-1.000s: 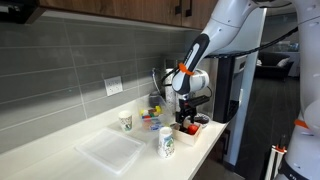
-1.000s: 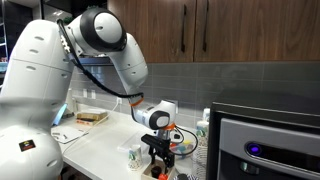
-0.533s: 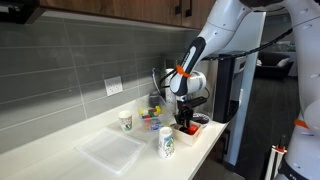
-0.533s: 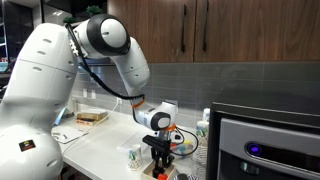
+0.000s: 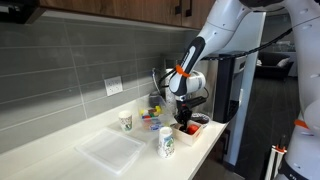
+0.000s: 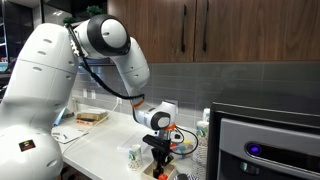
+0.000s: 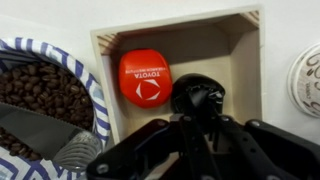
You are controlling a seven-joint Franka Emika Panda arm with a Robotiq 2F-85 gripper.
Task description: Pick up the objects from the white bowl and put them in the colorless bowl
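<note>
I should next move the black piece in my gripper up and toward the wall until it is over the colorless bowl [image 5: 153, 121], then let go, as the wooden box's sides surround it now.
The white bowl [image 7: 240, 45] is squarish and fills the wrist view; it shows small in an exterior view [image 5: 194, 129] near the counter's front corner. A red piece [image 7: 145, 78] with a white logo lies in it. Beside that piece sits a black rounded piece [image 7: 198, 95]. My gripper [image 7: 195, 122] reaches down into the bowl, and its jaws are shut on the black piece. In both exterior views the gripper [image 5: 186, 121] [image 6: 160, 163] points straight down into the bowl. What looks like the colorless bowl [image 5: 151, 123] stands farther back by the wall, blurred.
A blue-patterned bowl of coffee beans [image 7: 40, 95] touches the white bowl's side. Paper cups [image 5: 167, 142] [image 5: 126, 121] stand close by, and another cup's rim [image 7: 305, 75] shows on the opposite side. A flat clear tray [image 5: 108, 152] lies farther along the counter. The counter edge is right beside the white bowl.
The jaws have closed from wide open onto the black piece inside the white bowl. The arm has barely moved.
</note>
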